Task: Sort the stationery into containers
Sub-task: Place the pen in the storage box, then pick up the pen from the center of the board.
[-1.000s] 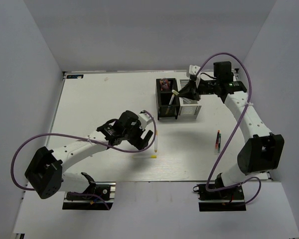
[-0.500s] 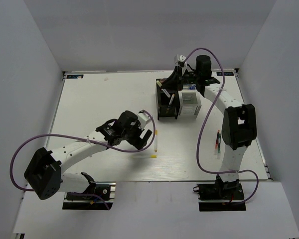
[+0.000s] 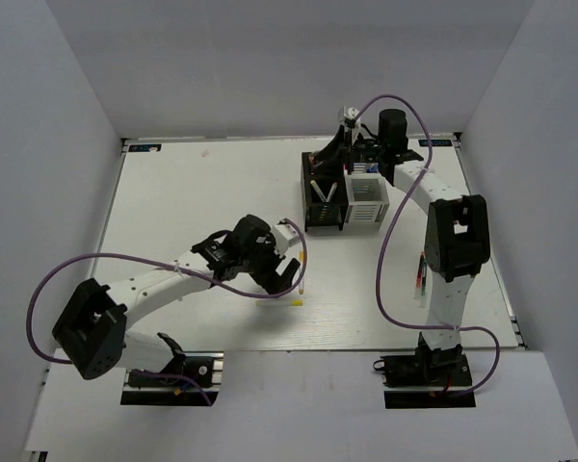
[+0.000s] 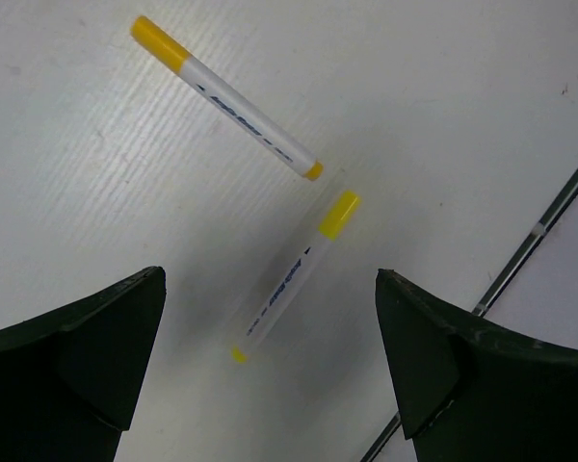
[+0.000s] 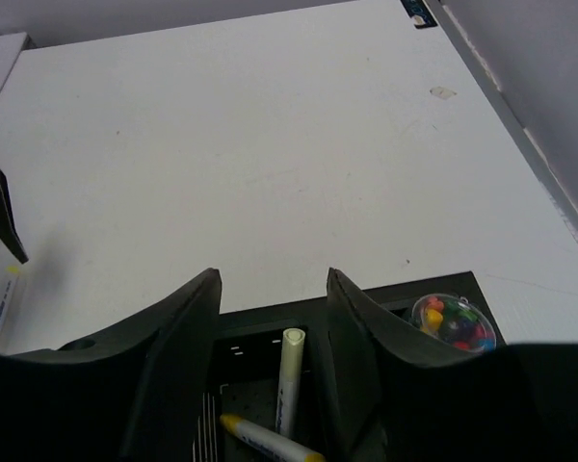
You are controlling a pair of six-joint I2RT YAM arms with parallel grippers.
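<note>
The nearer pen lies slanted below the open fingers, so my left gripper moves down next and turns square across it, onto its yellow cap's inner end (image 3: 292, 302) (image 4: 329, 227).
Two white pens with yellow ends lie on the table under my left gripper (image 4: 270, 289), which is open. One pen (image 4: 291, 279) lies between its fingers and the other (image 4: 226, 96) lies farther off. In the top view this gripper (image 3: 287, 269) hangs over them. My right gripper (image 5: 273, 277) is open above the black container (image 5: 385, 300). A white pen (image 5: 291, 380) stands inside, apart from both fingers, and another yellow-capped pen (image 5: 265, 438) leans below it. From above, the right gripper (image 3: 331, 162) sits over the black container (image 3: 309, 207), with the white container (image 3: 366, 202) beside it.
A clear ball of coloured beads (image 5: 453, 320) sits in another compartment of the black container. Thin dark pens (image 3: 421, 274) lie at the right of the table near the right arm. The table's near edge (image 4: 530, 241) runs close to the left gripper.
My right arm swung left over the black container and its gripper opened, leaving the white pen standing inside. My left gripper shifted slightly right and nearer, over the two pens.
</note>
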